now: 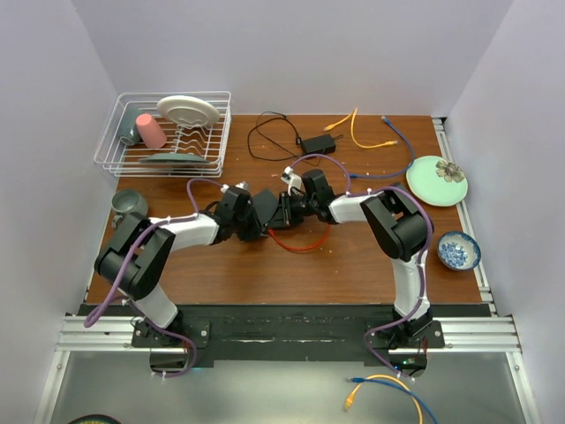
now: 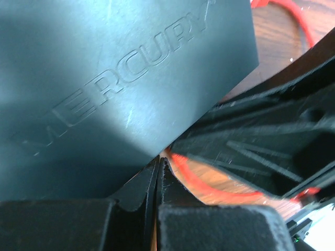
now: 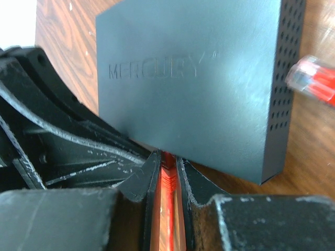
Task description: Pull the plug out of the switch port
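Observation:
My right gripper pulls away, up and outward next, then will release high above the tabletop (image 1: 344, 152), so the red cable drops beside the black adapter. The red plug still reaches the box now.
The flat matte-black box (image 1: 268, 210) marked MERCURY lies mid-table between both grippers. It fills the left wrist view (image 2: 120, 73) and the right wrist view (image 3: 188, 89). Its socket row is hidden at the edge facing my right gripper. My right gripper (image 3: 166, 170) is shut on the red plug (image 3: 167, 180), whose tip reaches that edge. It shows from above too (image 1: 288, 212). The red cable (image 1: 298, 245) loops toward the near side, and its free clear-tipped end (image 3: 314, 78) lies beside the box. My left gripper (image 2: 158, 170) is shut and empty, tips against the box's edge (image 1: 254, 218).
A wire dish rack (image 1: 212, 141) with a pink cup (image 1: 150, 131) and a plate (image 1: 188, 110) stands back left. A grey mug (image 1: 128, 205) sits left. A small black adapter (image 1: 318, 143), yellow cable (image 1: 362, 137), blue cable (image 1: 399, 132), green plate (image 1: 437, 181) and blue bowl (image 1: 459, 250) lie behind and right.

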`<state>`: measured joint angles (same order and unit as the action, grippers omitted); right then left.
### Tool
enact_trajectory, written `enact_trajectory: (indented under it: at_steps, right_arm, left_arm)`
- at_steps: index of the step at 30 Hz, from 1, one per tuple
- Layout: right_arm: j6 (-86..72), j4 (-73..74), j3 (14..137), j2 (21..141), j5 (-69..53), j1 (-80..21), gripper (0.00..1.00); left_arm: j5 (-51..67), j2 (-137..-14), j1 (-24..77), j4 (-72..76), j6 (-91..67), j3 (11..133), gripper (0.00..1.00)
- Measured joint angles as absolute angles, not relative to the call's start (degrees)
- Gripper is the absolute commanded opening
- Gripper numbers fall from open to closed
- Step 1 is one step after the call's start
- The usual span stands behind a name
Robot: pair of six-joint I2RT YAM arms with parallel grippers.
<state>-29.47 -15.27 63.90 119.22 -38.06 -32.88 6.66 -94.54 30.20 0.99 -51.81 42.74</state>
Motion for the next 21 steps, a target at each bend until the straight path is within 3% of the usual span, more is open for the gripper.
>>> enact_trajectory:
  at_steps: [21]
  right_arm:
    - [-27.94,-12.29,61.87,116.14,-35.07,-33.69,0.00]
  left_arm:
    - [5.02,-95.57,28.29,0.14,-53.91,44.36,0.00]
